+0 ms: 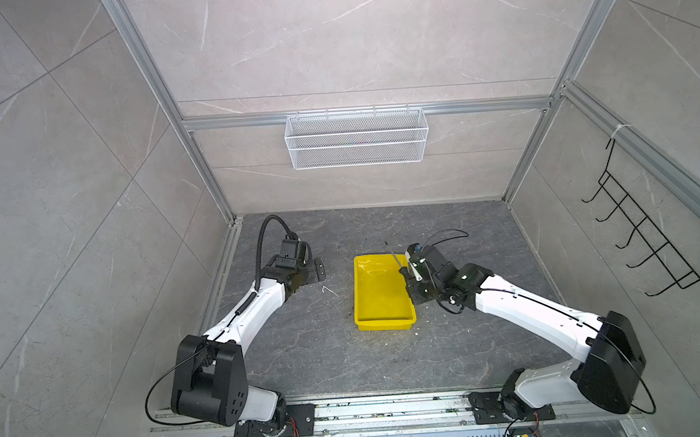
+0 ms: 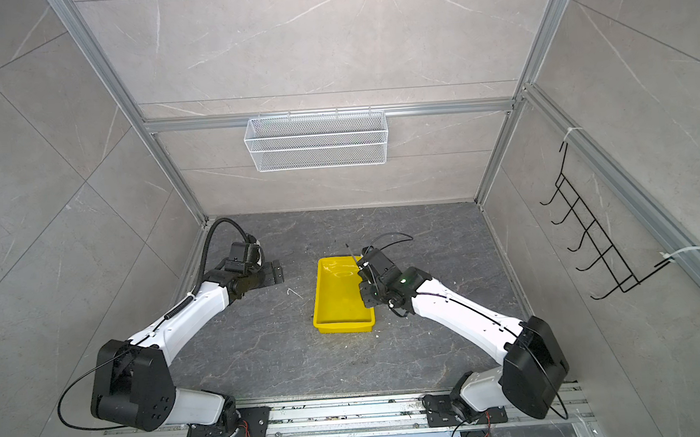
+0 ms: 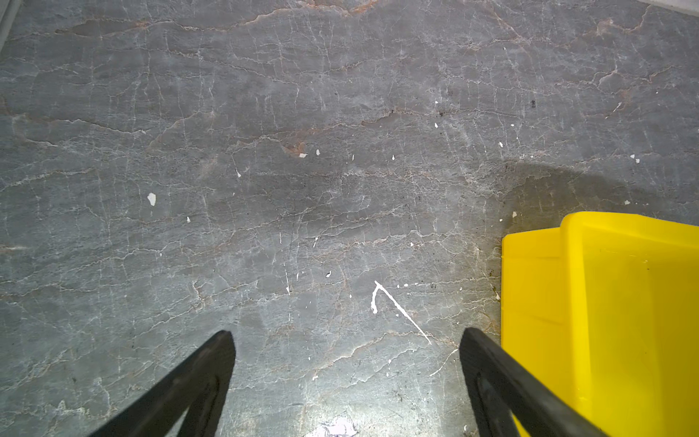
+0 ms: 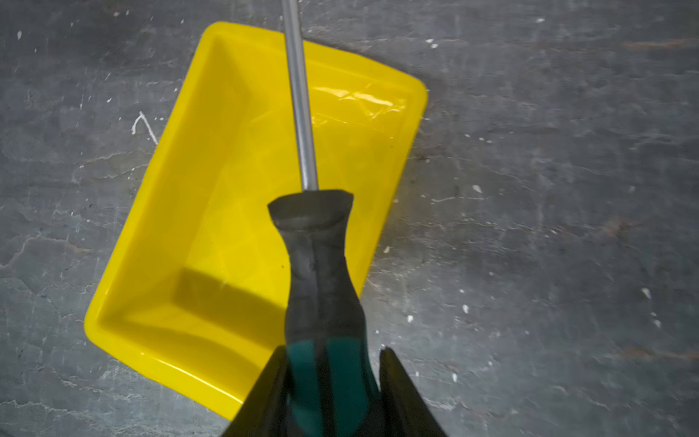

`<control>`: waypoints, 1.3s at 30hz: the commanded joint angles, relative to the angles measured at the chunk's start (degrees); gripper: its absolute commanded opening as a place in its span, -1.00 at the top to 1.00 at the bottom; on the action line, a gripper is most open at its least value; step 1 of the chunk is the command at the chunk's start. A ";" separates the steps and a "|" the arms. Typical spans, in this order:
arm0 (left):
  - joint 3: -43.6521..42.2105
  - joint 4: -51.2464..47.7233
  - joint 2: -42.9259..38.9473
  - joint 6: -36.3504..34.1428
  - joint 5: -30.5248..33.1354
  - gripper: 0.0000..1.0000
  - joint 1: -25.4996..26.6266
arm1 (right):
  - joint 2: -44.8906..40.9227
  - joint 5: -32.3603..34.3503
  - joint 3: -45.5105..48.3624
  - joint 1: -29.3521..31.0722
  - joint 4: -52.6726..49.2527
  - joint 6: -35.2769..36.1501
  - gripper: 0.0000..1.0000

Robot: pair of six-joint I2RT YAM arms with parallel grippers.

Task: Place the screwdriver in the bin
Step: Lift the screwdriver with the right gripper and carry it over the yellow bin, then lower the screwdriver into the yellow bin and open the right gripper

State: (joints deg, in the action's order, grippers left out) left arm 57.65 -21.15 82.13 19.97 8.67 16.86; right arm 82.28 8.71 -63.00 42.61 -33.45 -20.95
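Observation:
The screwdriver's handle still hangs over the bin's side rim, so my right gripper will move over the bin's empty bottom, go down inside and let go of the screwdriver [image 4: 321,265].
My right gripper [image 4: 333,350] is shut on the green and black handle of the screwdriver [image 4: 321,265]. The thin metal shaft [image 1: 394,257] points away from me, over the far right part of the bin. The yellow bin [image 1: 380,305] sits on the dark stone floor at the centre in both top views and holds nothing. The right gripper [image 1: 409,281] hangs over the bin's right rim [image 4: 393,181], with the screwdriver held above the tray. My left gripper [image 3: 346,333] is open over bare floor, to the left of the bin [image 3: 605,302].
A white wire mesh basket [image 1: 356,138] hangs on the back wall. A black wire hook rack [image 1: 653,230] is fixed to the right wall. A white scratch mark [image 1: 329,289] lies on the floor between the left gripper [image 1: 320,269] and the bin. Aluminium posts frame the cell.

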 commanded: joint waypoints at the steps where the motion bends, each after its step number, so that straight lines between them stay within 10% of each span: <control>1: 2.74 -0.06 -0.08 1.13 0.14 -0.92 0.26 | 4.73 -0.92 -1.58 2.13 3.60 0.26 0.86; 29: -0.20 -0.12 -2.41 0.07 1.74 -0.92 0.21 | 19.28 -2.73 -3.00 3.88 9.37 -0.59 0.77; 39: -1.00 0.24 -2.67 -0.02 1.97 -0.92 0.19 | 21.24 -1.95 -3.35 3.83 9.68 -0.58 0.46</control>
State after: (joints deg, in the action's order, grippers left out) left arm 56.95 -21.41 81.47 19.97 9.72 16.86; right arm 102.83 6.20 -64.82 46.17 -24.58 -20.99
